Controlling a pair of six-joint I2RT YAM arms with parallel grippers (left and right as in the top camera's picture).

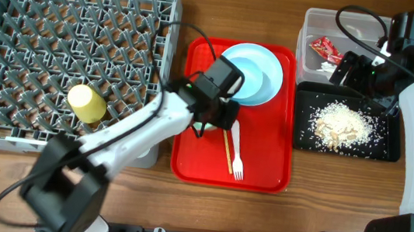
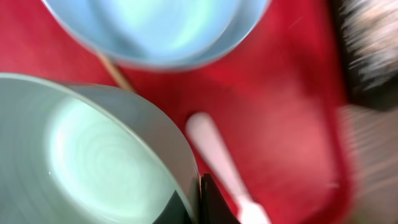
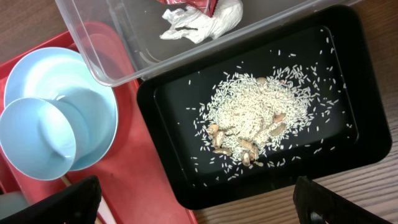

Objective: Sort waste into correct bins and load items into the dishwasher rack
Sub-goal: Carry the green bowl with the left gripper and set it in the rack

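The pale-green bowl goes to the left in the overhead view next, in my left gripper. It then gets tipped over and released, since empty rack wires lie there beyond the yellow cup.
My left gripper (image 1: 210,120) is over the red serving tray (image 1: 263,169) and is shut on the rim of the pale-green bowl (image 2: 81,149), one finger inside and one outside (image 2: 200,202). The white fork (image 1: 237,152) and wooden chopstick (image 1: 227,151) lie on the tray beside it. The pale-blue bowl (image 1: 243,77) sits on the pale-blue plate (image 1: 272,77) at the tray's far end. The yellow cup (image 1: 86,102) lies in the grey rack (image 1: 17,1). My right gripper (image 3: 199,202) is open and empty above the black tray (image 3: 161,99), which holds rice crumbs (image 3: 261,115).
The clear tub (image 1: 310,34) behind the black tray holds the red wrapper (image 1: 326,46) and crumpled white paper (image 3: 199,22). The rack fills the left of the table. The black tray's front edge sits next to bare wooden tabletop (image 1: 338,201).
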